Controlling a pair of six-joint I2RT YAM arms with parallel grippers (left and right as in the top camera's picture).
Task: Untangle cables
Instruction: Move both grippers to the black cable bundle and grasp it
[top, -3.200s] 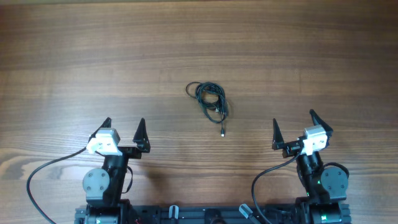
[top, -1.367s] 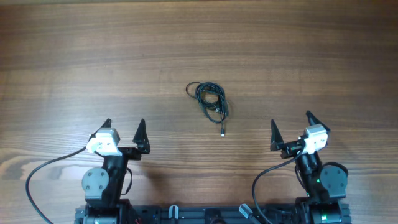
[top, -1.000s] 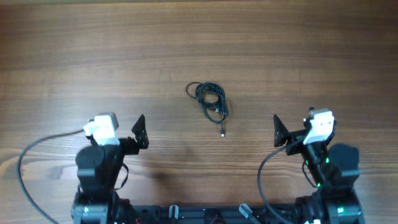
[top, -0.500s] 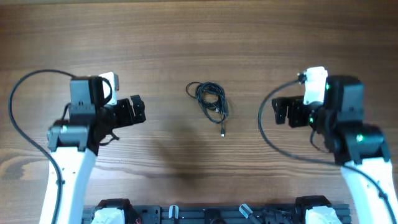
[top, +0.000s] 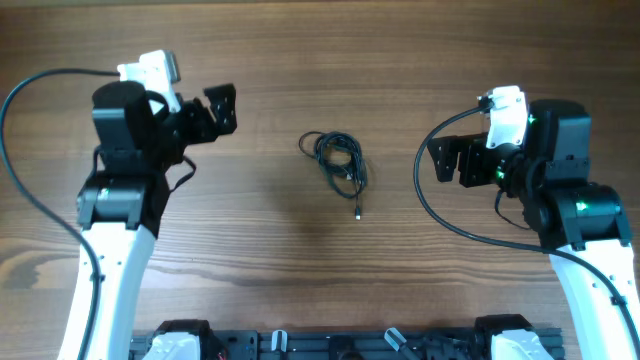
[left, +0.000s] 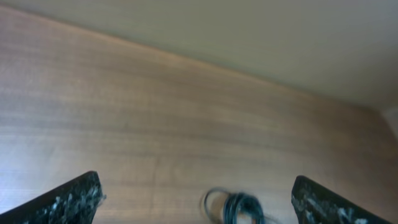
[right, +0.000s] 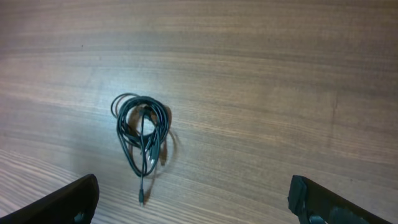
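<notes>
I will next move my left gripper toward the tangle on the tabletop, with its fingers open, and down onto the loops nearest this arm (top: 319, 150) (left: 226, 206).
The cables (top: 338, 163) are a small tangle of thin black cord lying on the wooden table in the middle of the overhead view, with one plug end trailing toward the front (top: 358, 212). The tangle also shows in the right wrist view (right: 143, 137) and, blurred, at the bottom of the left wrist view (left: 236, 206). My left gripper (top: 220, 108) is open and empty, raised to the left of the tangle. My right gripper (top: 450, 162) is open and empty, raised to the right of it. Neither touches the cables.
The wooden table (top: 320, 60) stretches all round the tangle. Thick black robot cables arc from each arm, on the left (top: 30, 85) and on the right (top: 430, 210). The arm bases stand at the front edge.
Both arms have risen from their folded rest at the front and swung out over the table toward the tangle. The cables have not moved.
</notes>
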